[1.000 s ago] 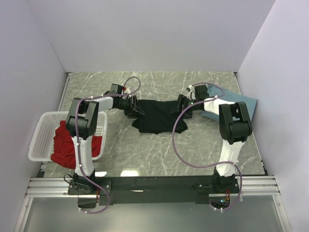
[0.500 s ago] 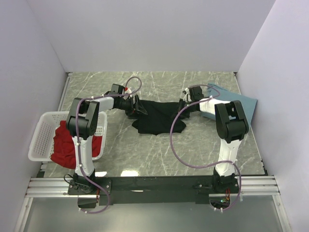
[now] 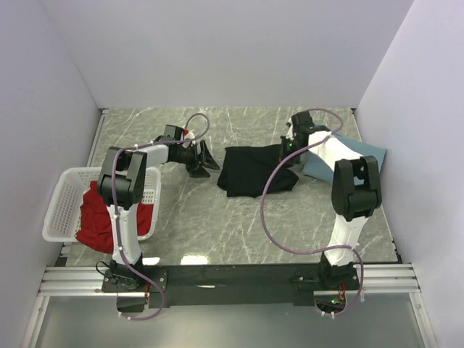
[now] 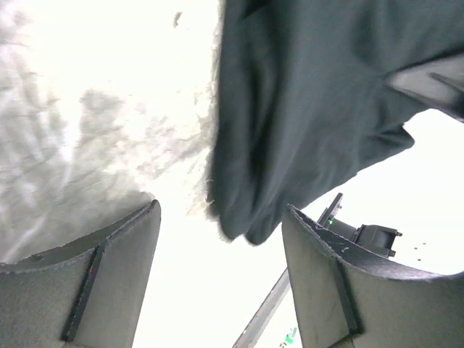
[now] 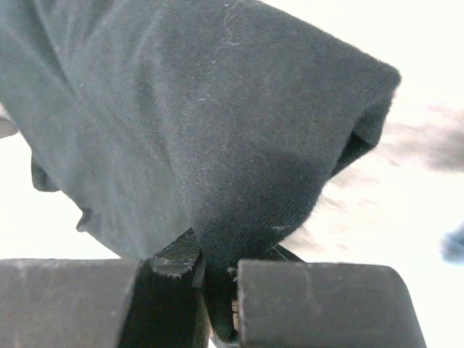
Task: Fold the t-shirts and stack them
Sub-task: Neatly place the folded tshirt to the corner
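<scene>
My right gripper will next move up, to the right in the top view, then down over the dusty-blue t-shirt (image 5: pixel 454 245) to release, as it lies flat for stacking.
The black t-shirt (image 3: pixel 251 168) lies bunched on the marble table, right of centre. My right gripper (image 3: pixel 288 151) is shut on its right edge, and the wrist view shows black cloth (image 5: pixel 196 138) pinched between the jaws (image 5: pixel 217 286). My left gripper (image 3: pixel 205 158) stands open a little left of the shirt, holding nothing; its wrist view shows the black shirt (image 4: pixel 312 101) ahead of the spread fingers (image 4: pixel 217 261). A red t-shirt (image 3: pixel 101 214) sits in the white basket. A dusty-blue t-shirt (image 3: pixel 355 154) lies flat at the right, partly behind the right arm.
The white latticed basket (image 3: pixel 59 206) stands at the left edge of the table. Grey walls close in the left, back and right sides. A purple cable (image 3: pixel 264 217) loops from the right arm over the table.
The left gripper opened and let go of the black shirt. The right gripper shut on the shirt's right edge and pulled it rightward, bunching it away from the left gripper.
</scene>
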You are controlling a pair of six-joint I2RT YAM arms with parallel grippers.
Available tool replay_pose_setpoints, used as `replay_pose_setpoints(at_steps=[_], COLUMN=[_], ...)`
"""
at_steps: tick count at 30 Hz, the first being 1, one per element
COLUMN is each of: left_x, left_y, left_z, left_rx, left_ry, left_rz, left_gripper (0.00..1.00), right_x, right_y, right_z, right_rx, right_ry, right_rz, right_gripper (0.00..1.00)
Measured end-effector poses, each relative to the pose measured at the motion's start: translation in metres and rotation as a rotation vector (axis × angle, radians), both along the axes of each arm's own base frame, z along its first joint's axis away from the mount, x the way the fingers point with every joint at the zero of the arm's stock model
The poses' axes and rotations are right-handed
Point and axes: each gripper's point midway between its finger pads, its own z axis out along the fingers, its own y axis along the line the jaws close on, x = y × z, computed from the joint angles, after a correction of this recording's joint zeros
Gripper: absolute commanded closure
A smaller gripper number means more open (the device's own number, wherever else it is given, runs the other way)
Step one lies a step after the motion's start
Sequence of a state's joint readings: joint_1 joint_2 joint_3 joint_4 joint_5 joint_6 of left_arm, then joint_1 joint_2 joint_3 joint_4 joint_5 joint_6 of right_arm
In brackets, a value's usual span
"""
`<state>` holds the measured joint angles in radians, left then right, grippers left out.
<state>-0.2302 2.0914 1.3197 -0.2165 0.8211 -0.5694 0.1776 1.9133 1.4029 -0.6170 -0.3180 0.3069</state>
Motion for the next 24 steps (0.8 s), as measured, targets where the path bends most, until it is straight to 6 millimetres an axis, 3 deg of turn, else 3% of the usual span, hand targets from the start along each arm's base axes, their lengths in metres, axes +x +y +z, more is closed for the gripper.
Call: replay_pose_setpoints(at_steps=[5, 15, 24], left_x=[0.003, 0.003, 0.003], left_y=[0.007, 0.007, 0.007], left_z=[-0.001, -0.001, 0.0], left_rx=[0.0, 0.001, -0.001], left_ry=[0.002, -0.003, -0.003], left_rz=[0.014, 0.011, 0.011], left_gripper=[0.26, 0.26, 0.26], right_x=[0.005, 0.024, 0.022], right_y=[-0.031, -0.073, -0.118], right_z=[0.034, 0.101, 0.131], right_rx=[-0.11, -0.24, -0.332], right_ry=[-0.025, -0.096, -0.102], right_rz=[-0.033, -0.086, -0.142], right_gripper=[1.0, 1.0, 1.0])
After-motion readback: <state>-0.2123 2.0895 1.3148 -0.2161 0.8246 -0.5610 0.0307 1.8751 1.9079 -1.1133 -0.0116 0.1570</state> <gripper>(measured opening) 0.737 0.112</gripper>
